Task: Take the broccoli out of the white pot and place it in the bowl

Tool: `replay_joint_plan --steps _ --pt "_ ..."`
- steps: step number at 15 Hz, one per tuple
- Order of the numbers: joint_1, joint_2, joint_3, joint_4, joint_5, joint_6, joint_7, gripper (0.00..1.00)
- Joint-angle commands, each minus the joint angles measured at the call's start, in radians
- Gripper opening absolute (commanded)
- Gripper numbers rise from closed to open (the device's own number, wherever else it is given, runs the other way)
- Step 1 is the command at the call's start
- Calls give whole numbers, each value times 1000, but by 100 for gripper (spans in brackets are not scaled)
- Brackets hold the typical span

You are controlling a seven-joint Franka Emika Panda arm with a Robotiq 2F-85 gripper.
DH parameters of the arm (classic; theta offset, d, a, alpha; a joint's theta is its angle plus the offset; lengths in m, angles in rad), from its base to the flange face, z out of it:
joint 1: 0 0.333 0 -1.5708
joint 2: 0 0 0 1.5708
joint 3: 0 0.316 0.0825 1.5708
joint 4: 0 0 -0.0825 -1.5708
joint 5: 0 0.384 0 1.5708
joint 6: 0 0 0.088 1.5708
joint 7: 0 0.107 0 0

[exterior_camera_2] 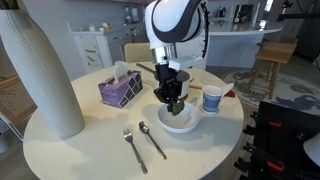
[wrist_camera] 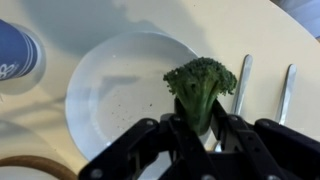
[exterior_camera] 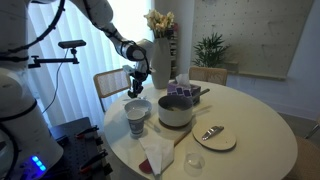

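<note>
My gripper holds the floret [wrist_camera: 200, 80] above the bowl's rim on the spoon's side, so next it will carry it down toward the bowl's middle and the blue-patterned cup.
My gripper [wrist_camera: 200, 122] is shut on the stalk of a green broccoli floret [wrist_camera: 200, 80] and holds it just above the shallow white bowl [wrist_camera: 115, 95]. The floret hangs over the bowl's right part in the wrist view. In both exterior views the gripper [exterior_camera_2: 175, 98] [exterior_camera: 138, 86] points down over the bowl [exterior_camera_2: 178, 127] [exterior_camera: 138, 107]. The white pot [exterior_camera: 175, 113], with a dark side handle, stands beside the bowl in an exterior view. I can also make the pot out in the other exterior view.
A blue-patterned cup [exterior_camera_2: 212, 98] [wrist_camera: 15, 55] stands close to the bowl. A fork [exterior_camera_2: 130, 150] and spoon [exterior_camera_2: 152, 140] lie beside it. A purple tissue box [exterior_camera_2: 120, 88], a tall white vase [exterior_camera_2: 45, 75] and a small glass dish [exterior_camera: 195, 160] share the round table.
</note>
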Motion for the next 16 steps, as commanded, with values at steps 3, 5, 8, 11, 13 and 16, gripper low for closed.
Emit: replay_joint_plan --steps 3,5,8,11,13,16 --pt "7 30 -6 12 -26 7 42 7" --pt "12 37 -15 6 -50 18 56 7" --pt "14 50 -22 -2 -84 36 67 7" --pt "19 57 -24 -8 -130 40 75 54" --pt "19 53 -23 -13 -148 42 70 62" --pt "19 37 -22 -16 -164 40 68 84"
